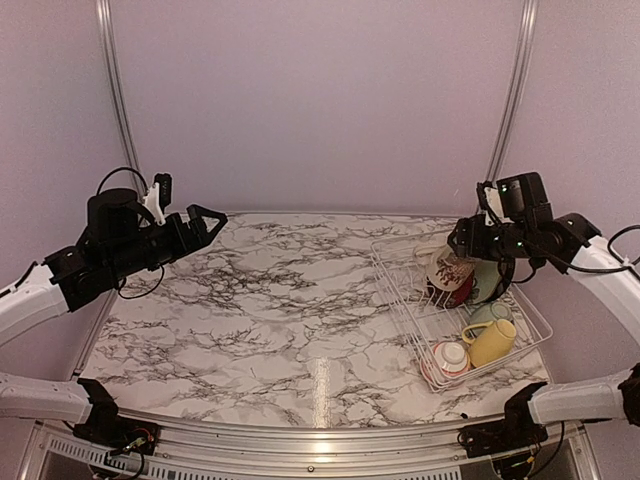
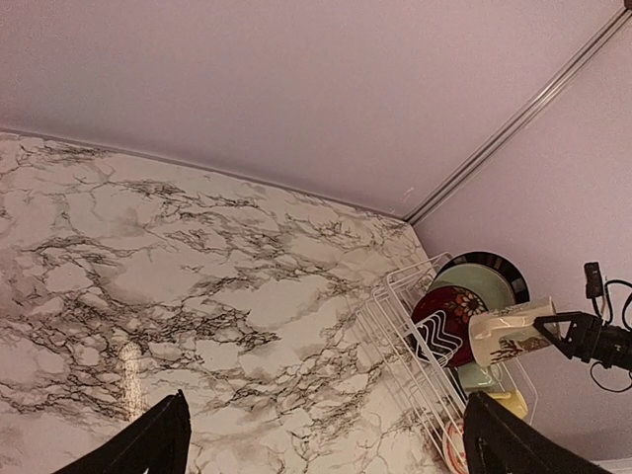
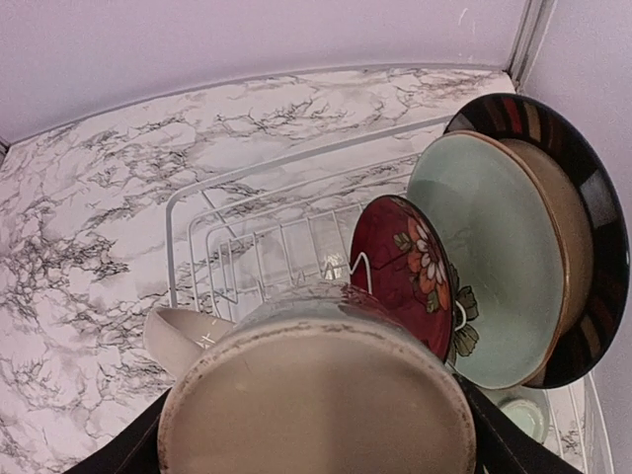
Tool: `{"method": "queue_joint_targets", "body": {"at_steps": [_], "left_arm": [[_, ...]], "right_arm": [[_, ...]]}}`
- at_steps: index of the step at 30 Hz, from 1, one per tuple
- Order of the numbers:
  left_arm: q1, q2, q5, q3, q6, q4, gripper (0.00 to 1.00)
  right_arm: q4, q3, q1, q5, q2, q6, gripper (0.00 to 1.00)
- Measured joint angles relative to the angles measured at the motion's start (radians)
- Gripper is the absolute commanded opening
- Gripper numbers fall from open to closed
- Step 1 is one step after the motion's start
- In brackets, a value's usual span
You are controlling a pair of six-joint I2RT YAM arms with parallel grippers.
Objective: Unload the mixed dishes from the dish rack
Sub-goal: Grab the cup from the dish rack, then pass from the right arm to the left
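I should next move my left gripper to the right in the top view and turn it toward the cream printed mug's free rim (image 1: 435,273) (image 2: 481,341), because my right gripper covers the mug's base.
My right gripper (image 1: 468,243) is shut on the cream printed mug (image 1: 447,268), held on its side just above the back of the white wire dish rack (image 1: 415,330). In the right wrist view the mug's base (image 3: 316,405) fills the space between my fingers, handle to the left. Behind it stand the red patterned plate (image 3: 405,267), pale green plate (image 3: 484,257) and black-rimmed cream plate (image 3: 597,237). The yellow mug (image 1: 490,342) and red-rimmed white bowl (image 1: 450,357) lie at the rack's near end. My left gripper (image 1: 200,222) is open and empty, raised over the table's back left.
The marble tabletop (image 1: 280,300) stretches left of the rack. The rack stands close to the right wall and a metal rail (image 1: 510,100). In the left wrist view the rack (image 2: 410,326) and held mug (image 2: 504,331) sit far right. A small pale green bowl (image 3: 523,415) lies low in the rack.
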Motion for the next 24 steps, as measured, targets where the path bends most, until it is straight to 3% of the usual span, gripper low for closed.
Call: {"method": "queue_joint_targets", "body": {"at_steps": [10,20,24], "left_arm": [[-0.085,0.122,0.1,0.024,-0.007,0.119,0.96],[-0.233,0.254,0.225,0.003,-0.055,0.587,0.94],[-0.242,0.322,0.238,0.003,-0.069,0.684,0.94]], "right_arm": [[0.27,0.05,-0.013,-0.336,0.073,0.154,0.0],[0.685,-0.023,0.006,-0.658,0.212,0.51,0.0],[0.8,-0.023,0.037,-0.718,0.255,0.601,0.0]]}}
